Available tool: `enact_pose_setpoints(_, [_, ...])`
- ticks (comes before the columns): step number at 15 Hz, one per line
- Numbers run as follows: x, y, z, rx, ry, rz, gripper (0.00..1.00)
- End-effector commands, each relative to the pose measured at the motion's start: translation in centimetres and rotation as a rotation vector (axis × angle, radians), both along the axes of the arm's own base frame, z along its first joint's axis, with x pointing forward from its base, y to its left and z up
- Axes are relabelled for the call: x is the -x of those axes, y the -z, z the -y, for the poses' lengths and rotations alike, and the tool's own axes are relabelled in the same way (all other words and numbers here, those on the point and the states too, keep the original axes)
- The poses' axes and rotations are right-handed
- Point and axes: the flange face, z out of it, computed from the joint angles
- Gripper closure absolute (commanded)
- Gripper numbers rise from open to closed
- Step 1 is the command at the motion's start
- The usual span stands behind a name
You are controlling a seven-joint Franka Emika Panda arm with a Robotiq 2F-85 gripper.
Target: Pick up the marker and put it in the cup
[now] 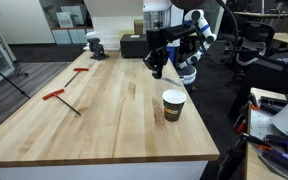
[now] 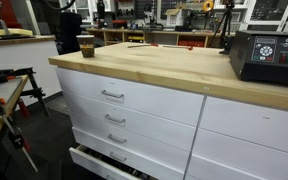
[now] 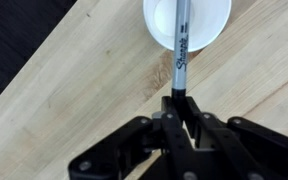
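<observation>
My gripper should go down and toward the cup's white opening (image 1: 174, 97) (image 3: 205, 18) to let go of the marker inside, because only the marker's far end is over the cup.
In the wrist view my gripper (image 3: 179, 100) is shut on the marker (image 3: 180, 55), a thin dark pen with a grey barrel that points away from the jaws. The marker's far end lies over the white opening of the cup (image 3: 212, 22). The tip is not inside the cup but above it. In an exterior view the gripper (image 1: 156, 66) hangs above the wooden table, behind and a little left of the brown paper cup (image 1: 173, 105). The cup also stands near the table's far corner in an exterior view (image 2: 86, 46).
Two long red-handled tools (image 1: 60, 96) (image 1: 81, 70) lie on the left part of the table (image 1: 104, 125). A vise (image 1: 95, 45) and a black box (image 1: 132, 45) stand at the back edge. A black device (image 2: 267, 58) sits on the bench top above white drawers (image 2: 114, 95).
</observation>
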Motion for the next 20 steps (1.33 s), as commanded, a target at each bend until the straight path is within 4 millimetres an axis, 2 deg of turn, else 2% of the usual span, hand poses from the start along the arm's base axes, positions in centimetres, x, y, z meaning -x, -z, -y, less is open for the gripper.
enact_pose_setpoints(1, [1.9, -0.4, 0.5, -0.034, -0.019, 0.041, 0.94])
enact_pose_setpoints(7, [3.0, 0.2, 1.2, -0.098, -0.023, 0.126, 0.94])
enact_pose_setpoints(20, [6.9, 0.4, 0.4, -0.173, -0.089, 0.266, 0.94])
